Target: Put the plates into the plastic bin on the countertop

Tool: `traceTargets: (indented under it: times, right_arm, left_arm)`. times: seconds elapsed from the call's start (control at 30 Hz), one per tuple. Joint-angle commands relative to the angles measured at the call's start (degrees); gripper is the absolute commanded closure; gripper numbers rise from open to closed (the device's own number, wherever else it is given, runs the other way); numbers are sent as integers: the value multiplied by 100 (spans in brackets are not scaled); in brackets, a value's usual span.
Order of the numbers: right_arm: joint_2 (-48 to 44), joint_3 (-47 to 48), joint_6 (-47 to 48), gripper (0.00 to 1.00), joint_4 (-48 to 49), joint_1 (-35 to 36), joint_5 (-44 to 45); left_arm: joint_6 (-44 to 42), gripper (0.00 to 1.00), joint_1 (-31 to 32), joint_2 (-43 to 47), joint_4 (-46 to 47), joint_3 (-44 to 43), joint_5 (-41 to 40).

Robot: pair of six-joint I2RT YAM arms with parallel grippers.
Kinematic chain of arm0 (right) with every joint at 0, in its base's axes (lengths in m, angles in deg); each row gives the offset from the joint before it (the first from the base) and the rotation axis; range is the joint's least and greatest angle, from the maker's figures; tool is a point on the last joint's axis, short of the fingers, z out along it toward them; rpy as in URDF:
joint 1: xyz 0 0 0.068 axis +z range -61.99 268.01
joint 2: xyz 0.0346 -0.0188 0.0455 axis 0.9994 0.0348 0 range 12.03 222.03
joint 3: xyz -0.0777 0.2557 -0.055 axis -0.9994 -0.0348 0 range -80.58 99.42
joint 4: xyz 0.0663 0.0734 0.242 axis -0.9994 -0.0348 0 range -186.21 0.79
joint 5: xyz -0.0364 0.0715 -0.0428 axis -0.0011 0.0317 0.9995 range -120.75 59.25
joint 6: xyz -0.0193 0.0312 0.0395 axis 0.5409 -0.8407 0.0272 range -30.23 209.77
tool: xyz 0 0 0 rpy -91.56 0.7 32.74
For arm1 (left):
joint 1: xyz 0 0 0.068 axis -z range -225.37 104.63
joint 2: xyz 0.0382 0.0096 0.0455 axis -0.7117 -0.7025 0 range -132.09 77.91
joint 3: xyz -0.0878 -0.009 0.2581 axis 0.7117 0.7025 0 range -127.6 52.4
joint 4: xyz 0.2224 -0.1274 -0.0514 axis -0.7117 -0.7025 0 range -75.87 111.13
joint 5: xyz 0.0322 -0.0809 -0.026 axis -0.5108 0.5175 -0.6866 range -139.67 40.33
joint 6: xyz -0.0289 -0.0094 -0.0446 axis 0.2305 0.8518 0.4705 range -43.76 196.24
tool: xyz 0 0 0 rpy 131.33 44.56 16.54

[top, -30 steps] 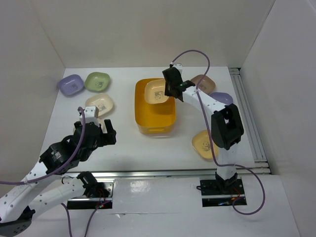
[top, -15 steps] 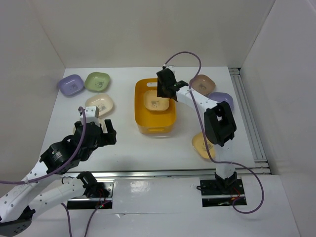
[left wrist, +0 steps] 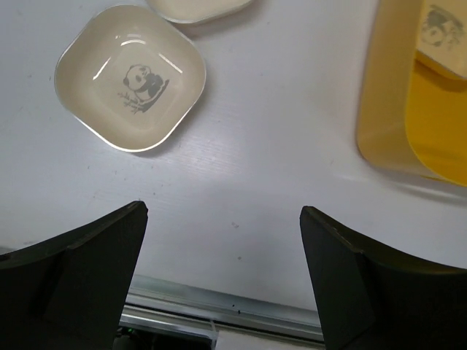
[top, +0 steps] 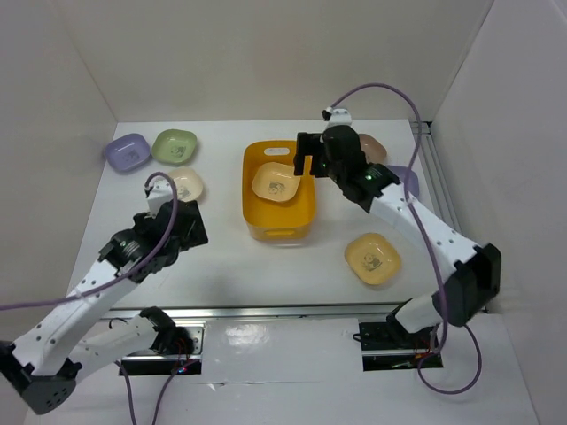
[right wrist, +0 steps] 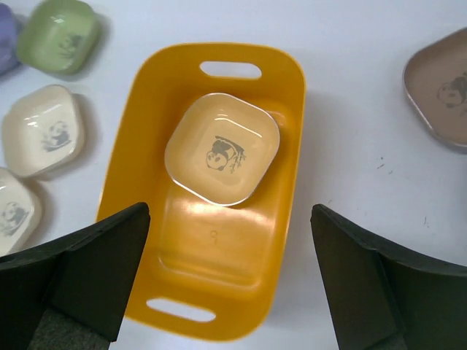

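My left gripper moves down and outward next, astride the near cream plate's rim facing the bin [left wrist: 199, 93].
The yellow-orange plastic bin [top: 251, 202] stands mid-countertop with one pale yellow plate [top: 276, 183] lying flat inside it. My right gripper [top: 307, 165] hovers open above the bin's far right side, holding nothing; in its wrist view the plate [right wrist: 222, 148] sits in the bin [right wrist: 135, 153] well below the open gripper [right wrist: 230, 281]. My left gripper [top: 188, 228] is open and empty over bare countertop, just short of a cream plate [left wrist: 131, 79]. On the countertop lie lilac [top: 126, 150], green [top: 174, 146], cream [top: 185, 181], brown [top: 369, 144] and pale yellow [top: 373, 258] plates.
A second lilac plate [top: 403, 174] peeks out behind the right arm. Another cream plate [right wrist: 11, 208] lies near the first one, under the left arm. White walls close in on three sides, and a metal rail [top: 447, 212] runs along the right edge.
My right gripper opened and let the pale yellow plate drop into the bin, then drew back to the right. The left arm reached forward toward the cream plates.
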Motion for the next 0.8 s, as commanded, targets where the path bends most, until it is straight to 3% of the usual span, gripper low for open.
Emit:
traceTargets:
  times: [0.0, 0.13, 0.27, 0.37, 0.67, 0.77]
  right_arm:
    - [-694, -587, 231, 2, 388, 106, -306]
    - [-1582, -1423, 179, 1, 519, 221, -623]
    - [-2347, -1863, 116, 1, 572, 274, -747]
    - [-2593, -2100, 116, 1, 572, 326, -1001]
    - [-2673, -2654, 64, 1, 976, 607, -1484]
    - [-2604, -2733, 64, 1, 1108, 722, -1485]
  left_arm:
    - [385, 1, -398, -602, -175, -307, 356]
    - [612, 1, -1336, -1323, 142, -361, 824]
    - [990, 1, -1585, -2166, 766, -361, 965]
    - [1377, 1, -1856, -2886, 835, -431, 790]
    - [1423, 1, -2683, -4084, 2047, -177, 1132]
    - [1282, 6, -3026, -4426, 2584, -62, 1413]
